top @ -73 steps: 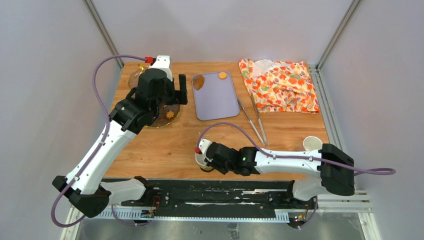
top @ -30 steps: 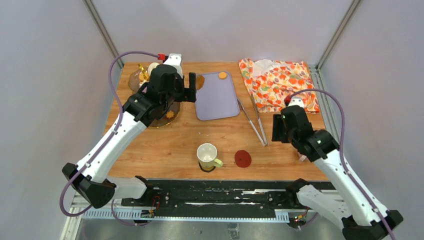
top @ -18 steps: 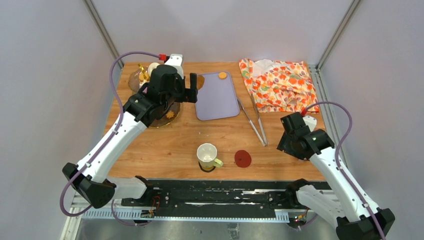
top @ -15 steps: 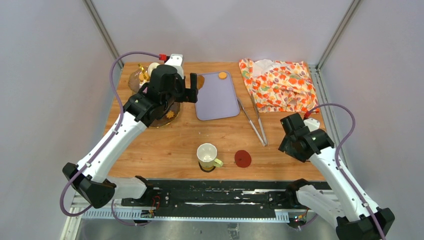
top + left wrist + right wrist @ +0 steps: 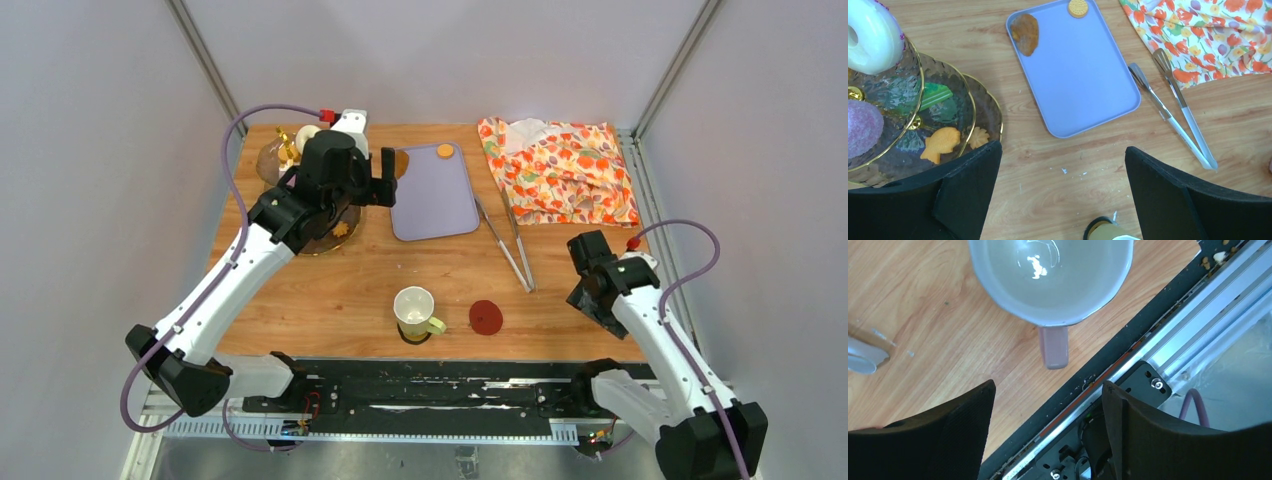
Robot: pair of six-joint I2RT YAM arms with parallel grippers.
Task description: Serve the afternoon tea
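My right gripper lowers toward the mug and closes next, since the mug's pink handle (image 5: 1054,350) lies below it, pointing toward the gap between the open fingers.
The three-tier glass stand (image 5: 989,107) at the back left holds a white donut (image 5: 870,35), a purple donut (image 5: 860,127) and orange biscuits (image 5: 940,142). My left gripper (image 5: 1063,150) hangs open beside it, above bare wood, holding nothing. A round orange biscuit (image 5: 1078,7) and a brown pastry (image 5: 1025,32) lie on the lilac tray (image 5: 1083,75). One mug (image 5: 415,308) stands on a dark coaster near the front edge. My right gripper (image 5: 1048,385) is open just short of the pink handle of a second white mug (image 5: 1053,275). In the top view my right arm (image 5: 605,280) hides that mug.
Metal tongs (image 5: 510,240) lie right of the tray. A flowered cloth (image 5: 560,170) sits at the back right. A red coaster (image 5: 486,317) lies beside the first mug. The table's near edge and the black rail (image 5: 1128,360) run right under my right gripper.
My right arm has left the mug on the coaster and swung to the table's right front corner, over the second mug, and its jaws have widened. The left arm has barely moved.
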